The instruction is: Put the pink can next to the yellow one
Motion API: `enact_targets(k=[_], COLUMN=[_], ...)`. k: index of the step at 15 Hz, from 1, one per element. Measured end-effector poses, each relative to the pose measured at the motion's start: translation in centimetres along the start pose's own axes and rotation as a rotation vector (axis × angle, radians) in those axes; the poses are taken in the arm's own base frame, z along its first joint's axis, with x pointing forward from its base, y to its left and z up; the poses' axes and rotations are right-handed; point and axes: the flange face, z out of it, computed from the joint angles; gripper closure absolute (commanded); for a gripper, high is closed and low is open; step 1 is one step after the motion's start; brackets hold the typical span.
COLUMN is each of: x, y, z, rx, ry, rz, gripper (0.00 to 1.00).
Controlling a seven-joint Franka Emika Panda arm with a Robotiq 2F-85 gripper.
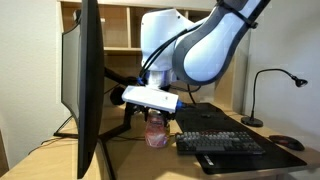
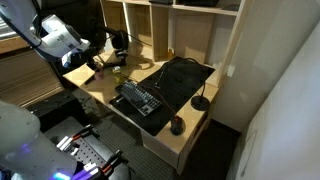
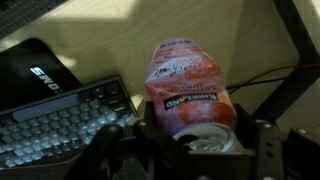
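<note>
The bare tabletop beside the yellow can is lower and farther outward than my gripper. My gripper needs to go outward and down to that spot next and release the pink can there.
The pink can with reddish and white markings lies between my gripper's two dark fingers in the wrist view, silvery top toward the camera. The fingers press on both of its sides. In an exterior view the pink can hangs under the gripper, at or just above the wooden desk, beside the monitor stand. A small yellow-green shape that may be the yellow can stands on the desk near the gripper; it is too small to tell for certain. It does not show in the wrist view.
A black keyboard lies close to the can, also in the wrist view. A large monitor stands close beside the arm. A desk lamp, a mouse and a dark mat share the desk; shelves stand behind.
</note>
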Motion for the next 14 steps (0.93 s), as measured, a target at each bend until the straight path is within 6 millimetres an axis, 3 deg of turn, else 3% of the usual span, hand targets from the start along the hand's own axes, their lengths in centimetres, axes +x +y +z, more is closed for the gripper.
enact_targets(k=[5, 6, 8, 9, 14], x=[0.4, 0.6, 0.8, 0.8, 0.9], y=[-1.8, -2.2, -2.8, -3.0, -2.9], z=[1.3, 1.6, 2.2, 2.4, 3.4], rx=[-0.008, -0.014, -0.033, -0.035, -0.082], ry=[0.011, 0.010, 0.010, 0.008, 0.024], rz=[-0.010, -0.007, -0.004, -0.003, -0.007], gripper=[0.51, 0.26, 0.26, 0.51, 0.51])
